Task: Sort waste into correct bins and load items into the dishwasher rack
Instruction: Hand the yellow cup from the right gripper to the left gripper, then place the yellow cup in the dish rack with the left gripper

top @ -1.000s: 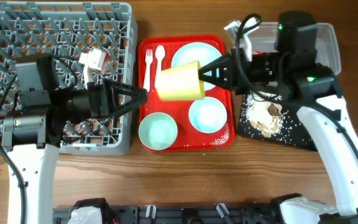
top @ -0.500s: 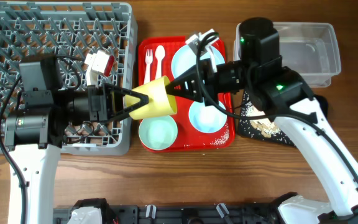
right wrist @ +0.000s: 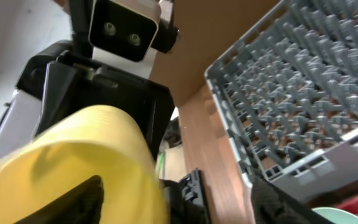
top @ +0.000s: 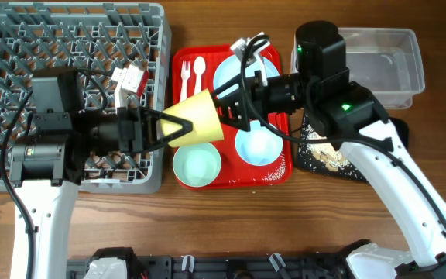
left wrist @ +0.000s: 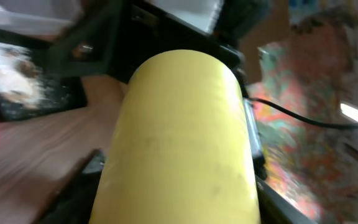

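Observation:
Next, my left gripper swings to the rack's free near corner [top: 135, 166], below and to its left in the overhead view, lowers the cup [top: 197, 120] rim-down and releases it.
A small yellow cup [top: 197, 120] hangs on its side above the left edge of the red tray [top: 178, 85]. My left gripper [top: 178, 124] is shut on its narrow end, and the cup [left wrist: 179, 124] fills the left wrist view. At the cup's rim my right gripper [top: 221, 110] stands open, with one finger inside the cup [right wrist: 98, 155] and the other outside. The grey dishwasher rack [top: 155, 46] sits at the left. Whitish crumbs [top: 325, 155] lie on the black tray [top: 303, 163], and the clear tub [top: 389, 58] is behind it.
The red tray carries a pale-blue plate [top: 229, 68], a pale-blue bowl [top: 259, 147], a light-green bowl [top: 197, 164], a white fork [top: 185, 77] and a spoon [top: 199, 74]. The rack [right wrist: 291, 93] shows at the right of the right wrist view.
The right gripper carried the cup leftward to the left gripper, then opened. The left gripper's fingers closed in on the cup's narrow end.

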Motion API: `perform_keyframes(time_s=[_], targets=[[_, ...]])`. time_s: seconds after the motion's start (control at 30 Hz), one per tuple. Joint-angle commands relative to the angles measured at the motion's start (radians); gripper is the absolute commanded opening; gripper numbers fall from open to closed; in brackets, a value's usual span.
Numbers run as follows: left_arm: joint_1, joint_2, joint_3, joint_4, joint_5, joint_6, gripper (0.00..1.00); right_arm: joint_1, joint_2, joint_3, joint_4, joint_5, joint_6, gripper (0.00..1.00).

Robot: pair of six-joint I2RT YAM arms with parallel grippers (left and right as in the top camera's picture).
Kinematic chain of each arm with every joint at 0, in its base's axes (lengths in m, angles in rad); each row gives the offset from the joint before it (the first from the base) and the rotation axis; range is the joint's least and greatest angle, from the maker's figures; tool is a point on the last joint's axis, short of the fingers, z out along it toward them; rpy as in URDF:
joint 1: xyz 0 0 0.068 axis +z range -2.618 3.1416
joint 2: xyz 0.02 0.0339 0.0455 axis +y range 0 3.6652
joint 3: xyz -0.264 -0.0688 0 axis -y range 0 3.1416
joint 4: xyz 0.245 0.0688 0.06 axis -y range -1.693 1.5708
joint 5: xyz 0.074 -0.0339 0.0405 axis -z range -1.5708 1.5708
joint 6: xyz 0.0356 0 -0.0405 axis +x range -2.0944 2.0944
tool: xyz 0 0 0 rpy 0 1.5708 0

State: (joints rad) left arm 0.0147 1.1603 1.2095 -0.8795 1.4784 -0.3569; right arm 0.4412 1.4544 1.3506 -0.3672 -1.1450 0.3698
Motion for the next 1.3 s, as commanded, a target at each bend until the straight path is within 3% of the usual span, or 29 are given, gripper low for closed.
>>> perform_keyframes(time_s=[0.0,0.23,0.3,0.53,0.9,1.0,1.07,1.1,1.27], targets=[[0.034,-0.006,0.003,-0.029,-0.315,-0.035,0.58,-0.057,-0.006,0.003,-0.063,0.129,-0.014,0.78],[0.066,-0.005,0.003,-0.235,-1.134,-0.044,0.56,-0.133,-0.026,0.003,-0.288,0.204,-0.108,0.78],[0.049,0.008,0.003,-0.275,-1.289,-0.044,0.55,-0.127,-0.026,0.003,-0.346,0.267,-0.111,0.79],[-0.041,0.122,0.002,-0.391,-1.524,-0.137,0.51,-0.119,-0.025,0.003,-0.410,0.340,-0.141,0.81],[-0.109,0.353,0.001,-0.460,-1.562,-0.214,0.53,-0.119,-0.025,0.003,-0.439,0.341,-0.146,0.81],[-0.108,0.384,0.001,-0.452,-1.557,-0.229,0.62,-0.119,-0.025,0.003,-0.441,0.341,-0.148,0.81],[-0.108,0.380,0.001,-0.439,-1.533,-0.228,0.83,-0.119,-0.025,0.003,-0.443,0.341,-0.154,0.81],[-0.105,0.374,0.003,-0.436,-1.519,-0.228,1.00,-0.119,-0.025,0.003,-0.443,0.341,-0.154,0.81],[-0.046,0.315,0.049,-0.463,-1.428,-0.225,1.00,-0.119,-0.025,0.003,-0.453,0.348,-0.161,0.81]])
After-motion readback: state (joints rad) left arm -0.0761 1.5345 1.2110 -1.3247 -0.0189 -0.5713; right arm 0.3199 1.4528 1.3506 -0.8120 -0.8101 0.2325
